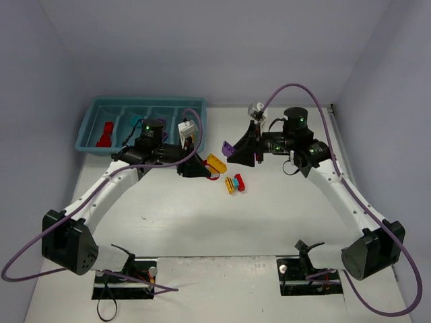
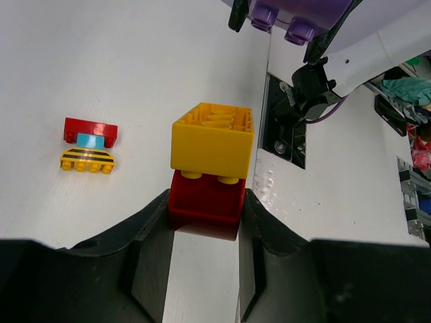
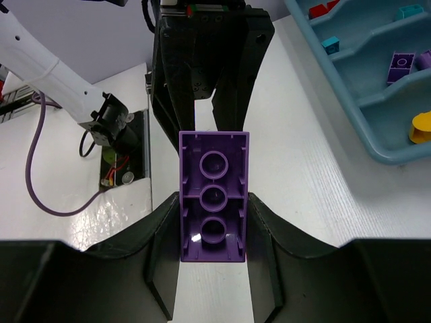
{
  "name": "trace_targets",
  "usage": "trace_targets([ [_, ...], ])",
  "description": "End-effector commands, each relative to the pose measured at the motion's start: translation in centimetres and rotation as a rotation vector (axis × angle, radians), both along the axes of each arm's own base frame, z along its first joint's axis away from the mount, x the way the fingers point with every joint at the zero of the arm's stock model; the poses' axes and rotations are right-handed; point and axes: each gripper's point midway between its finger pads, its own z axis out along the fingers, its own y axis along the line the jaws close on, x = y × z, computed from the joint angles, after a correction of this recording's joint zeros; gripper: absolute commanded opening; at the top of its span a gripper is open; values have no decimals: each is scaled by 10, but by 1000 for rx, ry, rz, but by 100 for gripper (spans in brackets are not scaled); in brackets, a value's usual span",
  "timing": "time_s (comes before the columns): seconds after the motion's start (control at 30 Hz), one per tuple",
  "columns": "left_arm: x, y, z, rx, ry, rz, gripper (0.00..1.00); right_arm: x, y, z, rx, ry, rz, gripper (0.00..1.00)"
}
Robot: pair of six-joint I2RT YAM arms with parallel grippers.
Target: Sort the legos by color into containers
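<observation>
The tabletop [image 1: 203,198] beside the striped lego is clear, below the robot's right gripper and to its left in the top view, so the right gripper will lower there next to release the brick.
My left gripper [image 2: 205,208] is shut on a red brick [image 2: 205,205] that has a yellow brick [image 2: 212,145] stuck on top of it. In the top view this pair [image 1: 214,163] hangs just right of the teal tray of containers [image 1: 145,101]. The right gripper [image 3: 213,215] is shut on a long purple brick [image 3: 213,202], hollow underside facing the camera. It [image 1: 227,148] sits close to the left gripper's fingers [image 3: 212,60], tip to tip. A small stack of red, teal and striped yellow legos [image 1: 235,183] lies on the table below them.
The tray's compartments [image 3: 360,108] hold red pieces [image 1: 104,134], a teal piece [image 3: 330,45], a purple brick [image 3: 402,67] and a yellow piece [image 3: 421,128]. Both arm bases and their cable cut-outs [image 1: 124,279] sit at the near table edge. Purple cables loop beside each arm.
</observation>
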Motion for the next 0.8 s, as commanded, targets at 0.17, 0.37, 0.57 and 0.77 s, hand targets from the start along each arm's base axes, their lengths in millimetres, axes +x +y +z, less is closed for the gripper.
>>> trace_targets([
  [0.17, 14, 13, 24, -21, -127, 57, 0, 11, -3, 14, 23, -82, -65, 0],
  [0.37, 41, 39, 23, 40, -156, 283, 0, 25, -4, 0, -8, -63, -144, 0],
  [0.57, 72, 86, 33, 129, -204, 639, 0, 42, 14, -17, -36, -17, -196, 0],
  [0.77, 80, 133, 36, 229, -200, 933, 0, 63, 47, -34, -80, -25, -207, 0],
])
